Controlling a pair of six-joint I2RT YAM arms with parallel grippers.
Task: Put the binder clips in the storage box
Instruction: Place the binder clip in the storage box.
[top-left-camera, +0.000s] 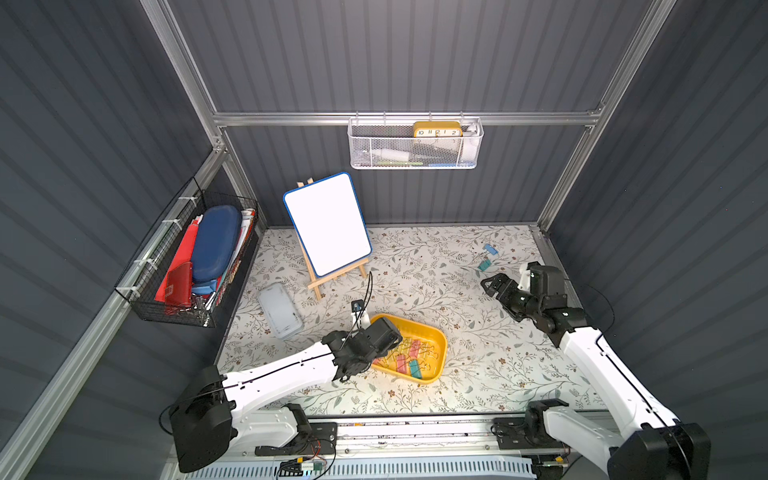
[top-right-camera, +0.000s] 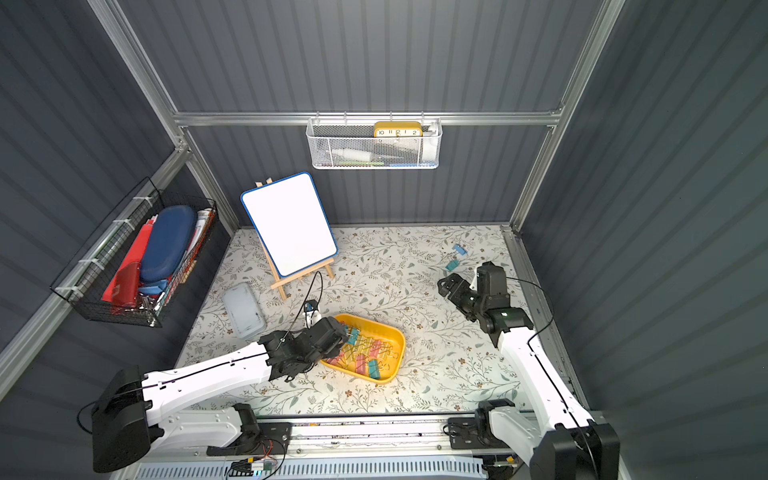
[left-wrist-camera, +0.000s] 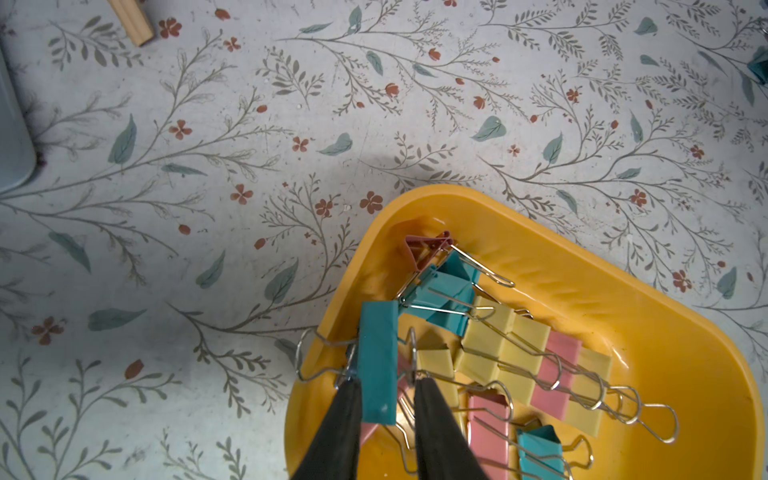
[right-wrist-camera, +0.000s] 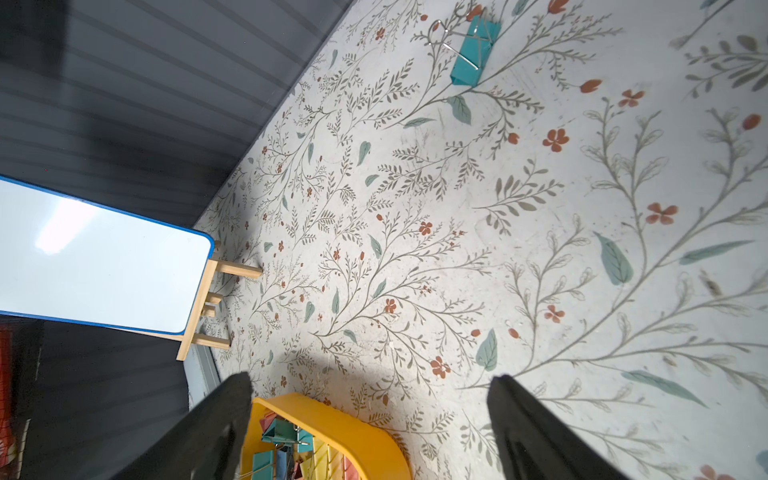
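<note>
The robot's right hand will next reach outward and down onto the teal clip's wire handle (top-left-camera: 484, 264) (right-wrist-camera: 450, 38), since that loose clip is closer to its open fingers than the blue one.
The yellow storage box (top-left-camera: 436, 332) (top-right-camera: 399, 337) (left-wrist-camera: 582, 257) (right-wrist-camera: 332, 419) lies on the floral table near the front middle and holds several binder clips (left-wrist-camera: 507, 345) in teal, yellow and pink. My left gripper (left-wrist-camera: 387, 382) (top-right-camera: 345, 332) hangs over the box's left end. A teal clip (left-wrist-camera: 378, 345) stands between its fingers, against one finger and with a gap to the other. At the far right, a teal clip (top-left-camera: 483, 264) (right-wrist-camera: 476, 52) and a blue clip (top-left-camera: 490, 249) lie on the table. My right gripper (top-left-camera: 492, 282) (right-wrist-camera: 372, 377) hovers open just short of them, holding nothing.
A small whiteboard on a wooden easel (top-left-camera: 328, 224) stands at the back left. A grey lid (top-left-camera: 280, 309) lies flat left of the box. A black wire basket (top-left-camera: 187, 266) hangs on the left wall and a white mesh basket (top-left-camera: 415, 145) on the back wall.
</note>
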